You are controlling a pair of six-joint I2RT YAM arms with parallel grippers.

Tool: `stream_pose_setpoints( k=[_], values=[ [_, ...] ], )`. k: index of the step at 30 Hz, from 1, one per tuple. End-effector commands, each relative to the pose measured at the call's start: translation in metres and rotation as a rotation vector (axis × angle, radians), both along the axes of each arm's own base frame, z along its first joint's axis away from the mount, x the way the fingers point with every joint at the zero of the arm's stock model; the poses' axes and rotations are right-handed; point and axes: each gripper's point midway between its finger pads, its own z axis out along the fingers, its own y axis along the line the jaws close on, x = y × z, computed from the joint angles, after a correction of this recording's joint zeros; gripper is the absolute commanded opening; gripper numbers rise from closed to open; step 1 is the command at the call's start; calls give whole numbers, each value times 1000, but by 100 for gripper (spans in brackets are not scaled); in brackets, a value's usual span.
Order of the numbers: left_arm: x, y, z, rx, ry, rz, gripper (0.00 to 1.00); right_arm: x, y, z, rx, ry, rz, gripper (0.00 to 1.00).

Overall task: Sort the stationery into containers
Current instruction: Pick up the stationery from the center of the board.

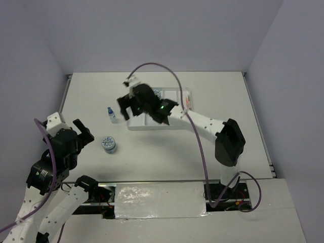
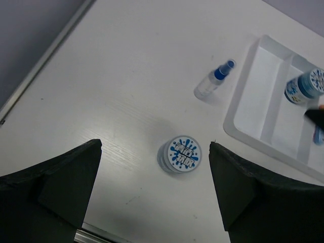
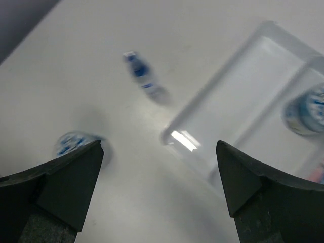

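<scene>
Next, my right gripper swings back from the tray corner, open, and down around the sides of the round jar with the blue-patterned lid, still outside the white tray (image 1: 147,125).
One round jar with a blue-patterned lid stands on the table; in the left wrist view the jar (image 2: 183,153) sits ahead of my open, empty left gripper (image 2: 154,147), nearer its right finger. The small blue-capped bottle (image 1: 111,114) stands behind the jar, left of the white tray (image 1: 147,125). A second jar (image 2: 306,86) rests in a tray compartment. My right gripper (image 1: 129,111) hovers open and empty over the tray's left near corner (image 3: 174,135). The bottle (image 3: 143,78) and the jar on the table show blurred in the right wrist view. Orange sticks (image 1: 188,104) lie at the tray's right side.
The tray (image 2: 263,101) has long narrow compartments; its left one is bare. The right arm's purple cable (image 1: 167,73) arcs over the tray. The table's left edge rail (image 2: 45,61) runs close to the left arm (image 1: 50,167). Grey walls enclose the table.
</scene>
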Motion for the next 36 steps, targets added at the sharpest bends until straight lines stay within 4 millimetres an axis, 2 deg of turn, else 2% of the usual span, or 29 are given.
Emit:
stream_pose_setpoints(
  k=[1, 2, 3, 4, 5, 7, 8, 9, 16, 17, 19, 25, 27, 28, 30, 32, 33, 35, 36],
  values=[
    [-9, 23, 19, -28, -84, 136, 99, -68, 57, -20, -25, -69, 199, 100],
    [-9, 23, 20, -30, -92, 125, 99, -77, 67, -21, -36, -90, 220, 100],
    [-10, 24, 22, -34, -105, 130, 99, -97, 82, -35, -76, -102, 266, 100],
    [-10, 24, 22, -36, -108, 127, 99, -101, 92, -32, -76, -119, 272, 100],
    [-11, 24, 21, -35, -107, 128, 99, -105, 98, -47, -106, -111, 284, 100],
    [-11, 24, 21, -35, -107, 125, 99, -115, 112, -50, -101, -108, 306, 100],
    [-11, 24, 22, -36, -110, 123, 99, -116, 116, -53, -98, -104, 311, 100],
    [-11, 23, 22, -38, -111, 118, 99, -114, 118, -65, -113, -92, 304, 100],
    [-9, 19, 23, -36, -114, 87, 99, -104, 133, -86, -132, -110, 302, 100],
    [-8, 18, 22, -33, -112, 83, 99, -105, 136, -98, -148, -96, 314, 100],
    [-8, 17, 24, -36, -118, 77, 99, -106, 144, -107, -141, -65, 343, 100],
    [-9, 17, 25, -37, -129, 73, 99, -114, 159, -119, -111, -16, 394, 100],
    [-10, 17, 25, -39, -134, 70, 99, -111, 161, -118, -107, -13, 382, 100],
    [-10, 17, 25, -38, -133, 68, 99, -108, 158, -127, -126, 1, 359, 100],
    [-9, 16, 25, -38, -130, 65, 99, -102, 156, -129, -132, 12, 333, 99],
    [-9, 16, 25, -38, -131, 65, 99, -102, 155, -133, -127, 26, 330, 89],
    [-9, 16, 25, -38, -133, 63, 99, -102, 153, -133, -125, 26, 326, 67],
    [-9, 16, 25, -38, -132, 65, 99, -105, 151, -136, -127, 32, 329, 52],
    [-9, 16, 26, -39, -135, 65, 99, -105, 150, -125, -104, 21, 327, 38]
  ],
)
